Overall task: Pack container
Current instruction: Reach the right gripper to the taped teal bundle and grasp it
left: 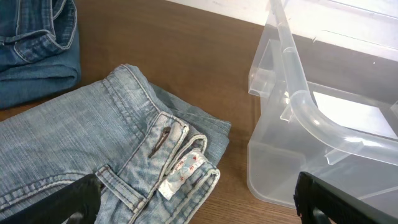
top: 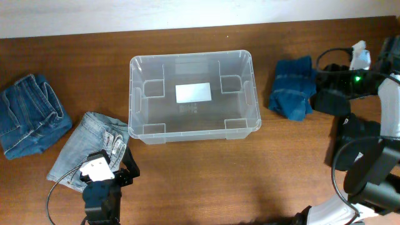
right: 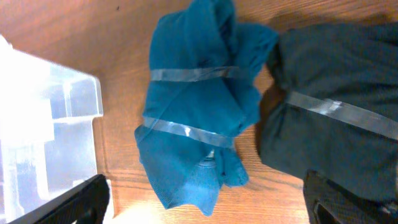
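Clear tape binds the folds together at the blue garment's middle (top: 299, 86) (right: 206, 102), so my right gripper moves down and left in the overhead view onto it next, open.
The clear container (top: 142, 70) stands open and empty at the table's middle, with a white label on its base. Its near corner shows in the left wrist view (left: 298, 99) and its side in the right wrist view (right: 43, 118). My left gripper (top: 107, 175) (left: 202, 208) is open and empty, over the waistband of folded light blue jeans (top: 84, 147) (left: 93, 143) left of the container. My right gripper (top: 330, 94) (right: 208, 208) is open and empty above a bright blue garment (top: 292, 87) (right: 196, 106) bound with clear tape, right of the container.
Folded dark blue jeans (top: 28, 115) (left: 34, 50) lie at the far left. A dark garment bound with tape (right: 339, 99) lies right of the blue one, mostly under my right arm in the overhead view. Cables trail from both arms.
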Available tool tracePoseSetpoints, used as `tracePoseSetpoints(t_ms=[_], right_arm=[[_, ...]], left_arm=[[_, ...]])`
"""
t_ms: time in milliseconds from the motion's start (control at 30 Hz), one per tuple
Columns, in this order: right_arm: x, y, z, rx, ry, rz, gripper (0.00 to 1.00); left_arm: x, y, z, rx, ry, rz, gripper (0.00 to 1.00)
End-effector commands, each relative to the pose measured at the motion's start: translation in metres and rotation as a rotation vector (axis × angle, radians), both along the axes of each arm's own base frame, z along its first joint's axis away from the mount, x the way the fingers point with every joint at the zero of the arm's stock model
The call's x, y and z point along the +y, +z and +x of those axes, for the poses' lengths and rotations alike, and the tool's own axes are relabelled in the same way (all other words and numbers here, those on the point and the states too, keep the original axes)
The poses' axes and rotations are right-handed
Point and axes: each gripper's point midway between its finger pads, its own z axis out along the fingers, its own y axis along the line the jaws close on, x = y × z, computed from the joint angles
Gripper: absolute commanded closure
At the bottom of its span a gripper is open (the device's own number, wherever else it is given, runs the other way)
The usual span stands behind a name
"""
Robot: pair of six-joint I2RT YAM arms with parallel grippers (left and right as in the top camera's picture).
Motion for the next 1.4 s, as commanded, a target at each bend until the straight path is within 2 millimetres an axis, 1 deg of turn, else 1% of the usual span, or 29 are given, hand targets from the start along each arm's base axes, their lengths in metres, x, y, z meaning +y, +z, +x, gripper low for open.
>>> tracePoseSetpoints(t_ms=[0, 133, 300, 400, 500, 567, 667, 800, 1067, 1367], right_arm=[[0.015, -0.008, 0.007, -0.015, 0.119, -0.01, 0.06], [0.022, -0.022, 0.009, 0.021, 0.156, -0.034, 0.06], [0.019, -0.037, 0.012, 0.068, 0.145, -0.093, 0.07], [0.018, -0.038, 0.02, 0.066, 0.078, -0.072, 0.08], [0.014, -0.034, 0.029, 0.048, -0.006, -0.045, 0.09], [0.013, -0.033, 0.033, 0.031, -0.013, -0.049, 0.09], [0.012, -0.033, 0.037, 0.017, -0.014, -0.054, 0.13], [0.011, -0.04, 0.039, 0.028, -0.024, -0.046, 0.17], [0.01, -0.079, 0.041, 0.099, -0.032, -0.013, 0.17], [0.009, -0.113, 0.044, 0.148, -0.032, 0.001, 0.16]], left_arm=[[-0.002, -0.004, 0.0, 0.002, -0.013, -0.008, 0.01], [-0.002, -0.004, 0.0, 0.002, -0.013, -0.008, 0.01], [-0.002, -0.004, 0.0, 0.002, -0.013, -0.008, 0.01], [-0.002, -0.004, 0.0, 0.002, -0.013, -0.008, 0.01], [-0.002, -0.004, 0.0, 0.002, -0.013, -0.008, 0.01], [-0.002, -0.004, 0.0, 0.003, -0.013, -0.008, 0.01], [-0.002, -0.004, 0.0, 0.002, -0.013, -0.008, 0.01], [-0.002, -0.004, 0.0, 0.002, -0.013, -0.008, 0.01], [-0.002, -0.004, 0.0, 0.003, -0.013, -0.008, 0.01], [-0.002, -0.004, 0.0, 0.003, -0.013, -0.008, 0.01]])
